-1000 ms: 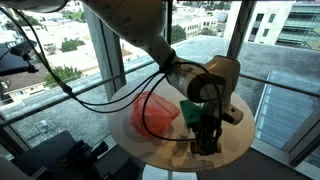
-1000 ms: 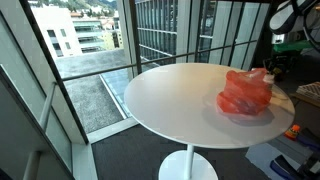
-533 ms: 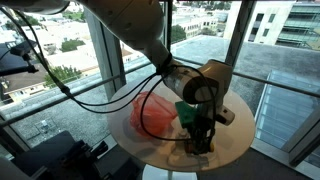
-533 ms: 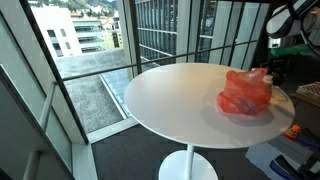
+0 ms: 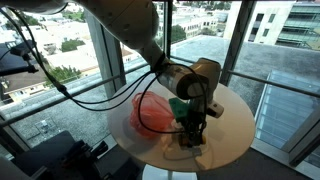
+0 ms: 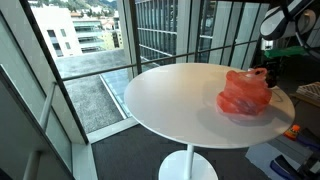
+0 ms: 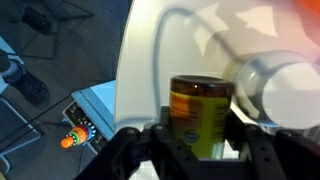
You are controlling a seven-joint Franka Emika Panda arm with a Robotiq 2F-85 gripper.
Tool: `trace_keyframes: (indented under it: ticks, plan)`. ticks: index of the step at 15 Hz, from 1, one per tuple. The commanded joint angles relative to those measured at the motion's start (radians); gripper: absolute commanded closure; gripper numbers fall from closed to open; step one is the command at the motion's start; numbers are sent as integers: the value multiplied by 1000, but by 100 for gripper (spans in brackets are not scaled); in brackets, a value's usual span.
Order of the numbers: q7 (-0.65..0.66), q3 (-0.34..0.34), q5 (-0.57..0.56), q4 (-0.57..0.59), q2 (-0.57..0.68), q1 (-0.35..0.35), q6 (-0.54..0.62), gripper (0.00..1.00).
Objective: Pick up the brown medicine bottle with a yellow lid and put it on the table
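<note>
I need to lower the bottle (image 7: 200, 115) with my gripper and release it right beside the white round object, as the spot on the table below it is free.
The brown medicine bottle (image 7: 200, 115) with a yellow label fills the middle of the wrist view, and its lid is not visible. My gripper (image 7: 198, 142) is shut on it, with a finger on each side. In an exterior view my gripper (image 5: 190, 135) points down, low over the round white table (image 5: 232, 138), just beside the red plastic bag (image 5: 152, 112). The bottle is too small there to make out. I cannot tell whether it touches the table. In the other exterior view the arm (image 6: 272, 50) is at the far right behind the bag (image 6: 246, 92).
A white round object (image 7: 272, 88) lies on the table right beside the bottle. The table (image 6: 170, 100) stands by tall glass windows. Clutter lies on the floor below (image 7: 75, 130). The table edge is close to the gripper.
My gripper has moved with the bottle across the table toward the red bag, from the table's edge toward its middle, and sits slightly lower.
</note>
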Motion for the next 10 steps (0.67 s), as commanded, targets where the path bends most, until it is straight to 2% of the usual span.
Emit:
trace_keyframes:
  ticks: [1, 10]
  plan:
    - [-28, 9, 3, -24, -13, 14, 36, 72]
    - [-74, 6, 0, -84, -13, 17, 124, 72]
